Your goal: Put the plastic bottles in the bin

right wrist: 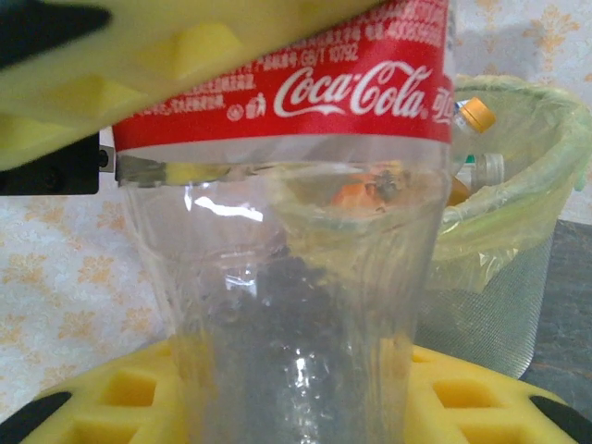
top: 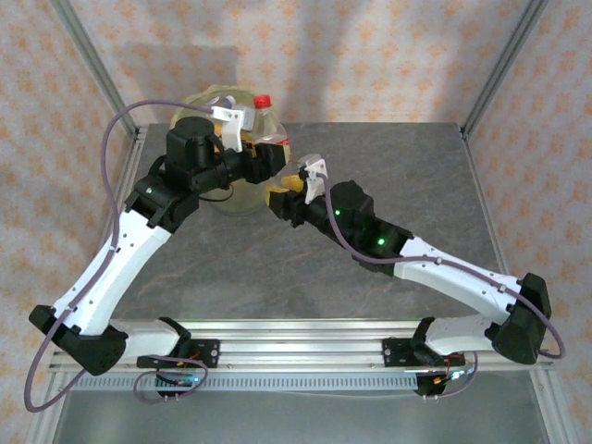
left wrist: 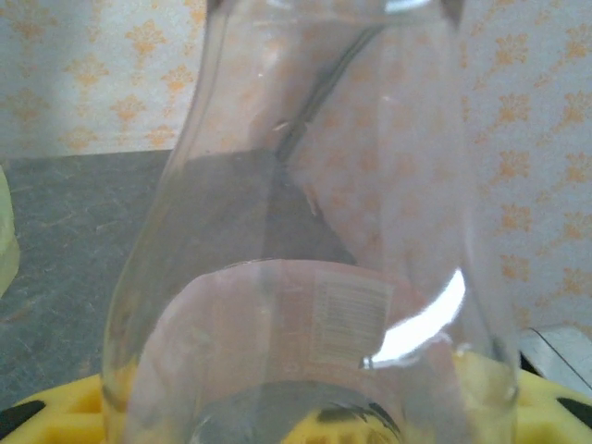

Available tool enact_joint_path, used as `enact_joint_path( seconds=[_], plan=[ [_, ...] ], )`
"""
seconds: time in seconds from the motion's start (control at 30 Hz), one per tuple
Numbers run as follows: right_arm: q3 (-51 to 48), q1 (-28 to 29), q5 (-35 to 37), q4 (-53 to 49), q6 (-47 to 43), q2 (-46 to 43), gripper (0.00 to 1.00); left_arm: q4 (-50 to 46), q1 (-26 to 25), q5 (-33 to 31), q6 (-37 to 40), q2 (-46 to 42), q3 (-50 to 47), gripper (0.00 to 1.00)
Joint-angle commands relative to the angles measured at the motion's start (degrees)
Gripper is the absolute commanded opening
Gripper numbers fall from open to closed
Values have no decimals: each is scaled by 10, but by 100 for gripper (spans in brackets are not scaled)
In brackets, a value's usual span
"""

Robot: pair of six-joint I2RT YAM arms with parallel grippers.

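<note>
I will move my left gripper outward, carry the bottle over the opening of the bin, tilt it down and let it go there, because the bin stands close beside that gripper.
A clear plastic bottle (top: pixel 267 128) with a red cap and a red Coca-Cola label (right wrist: pixel 305 92) is held in the air between both arms, right beside the bin (top: pixel 211 100). My left gripper (top: pixel 262 155) is shut round its upper body; the bottle (left wrist: pixel 314 231) sits between the yellow pads (left wrist: pixel 55 407), and one left finger (right wrist: pixel 185 55) presses on the label. My right gripper (top: pixel 282 188) is shut on the lower body, its yellow pads (right wrist: pixel 481 398) on either side of the bottle. The bin (right wrist: pixel 504 268), lined with a yellow bag, holds other bottles with orange (right wrist: pixel 476 113) and white caps.
The grey table (top: pixel 398 176) stretches to the right and front of the arms. Metal frame posts (top: pixel 499 65) stand at the back corners before a patterned wall. The aluminium rail (top: pixel 296 347) carrying the arm bases runs along the near edge.
</note>
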Motion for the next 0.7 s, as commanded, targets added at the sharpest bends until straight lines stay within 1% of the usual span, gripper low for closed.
enact_joint_path(
  seconds=[0.0,0.03,0.1,0.17,0.23,0.27,0.4,0.5,0.67],
  plan=[
    [22,0,-4,-2,-2,5,25,-11,-6,-25,36,-1,41,51],
    [25,0,-1,-8,-4,4,34,-20,-6,-35,47,1,50,50],
    [31,0,7,-21,-10,2,58,-40,-6,-60,74,5,73,50],
    [35,1,22,-35,-16,-4,76,-62,-5,-97,109,11,103,48],
    [32,1,42,-46,-19,-12,97,-86,-5,-140,155,24,141,48],
    [31,0,51,-51,-20,-17,99,-97,-4,-158,176,32,162,47],
    [29,1,101,-82,-17,-33,99,-153,1,-227,268,85,266,47],
    [24,0,133,-99,-10,-39,99,-182,12,-270,316,129,332,46],
    [18,0,161,-119,3,-41,99,-234,38,-302,362,208,431,45]
  ],
)
